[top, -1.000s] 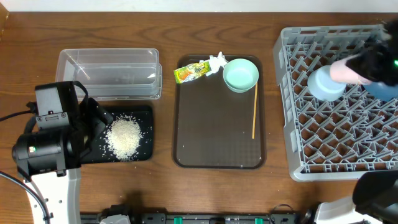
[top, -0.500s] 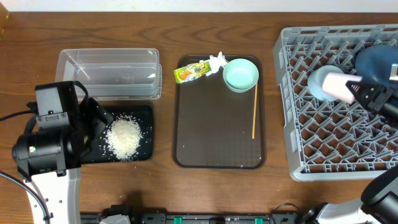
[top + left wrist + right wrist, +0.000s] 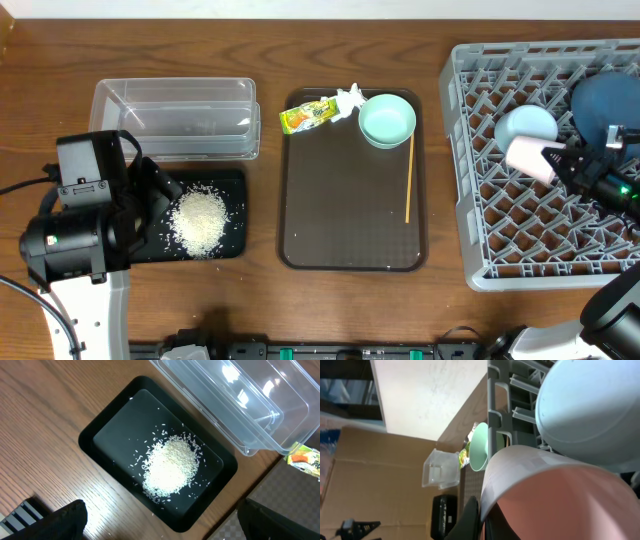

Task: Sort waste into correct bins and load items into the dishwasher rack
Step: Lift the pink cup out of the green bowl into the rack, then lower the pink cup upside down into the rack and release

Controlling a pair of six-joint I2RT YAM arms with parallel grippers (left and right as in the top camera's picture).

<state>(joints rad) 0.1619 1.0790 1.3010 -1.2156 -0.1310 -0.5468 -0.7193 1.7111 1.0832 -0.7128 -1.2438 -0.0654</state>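
The rack wires below, beside the light blue bowl (image 3: 527,125), are empty. My right gripper should lower the pink cup there next, tip the cup's opening downward and release it.
My right gripper (image 3: 556,160) is shut on the rim of the small pink cup (image 3: 528,158), holding it tilted over the grey dishwasher rack (image 3: 480,230). The cup sits just in front of the light blue bowl (image 3: 527,125), and the dark blue plate (image 3: 605,105) is at the rack's far right. In the right wrist view the pink cup (image 3: 560,500) fills the frame below the light blue bowl (image 3: 590,410). My left gripper (image 3: 162,527) hangs open above the black tray (image 3: 100,435) holding the rice heap (image 3: 170,467).
The clear tub (image 3: 175,120) stands behind the black tray (image 3: 236,182). The brown serving tray (image 3: 350,230) carries the mint green bowl (image 3: 387,120), a yellow-green wrapper (image 3: 308,115), white tissue (image 3: 348,98) and chopstick (image 3: 409,180).
My right gripper has carried the pink cup from beside the bowl's far right towards the front and left over the rack, uncovering the dark blue plate. The left arm has stayed still.
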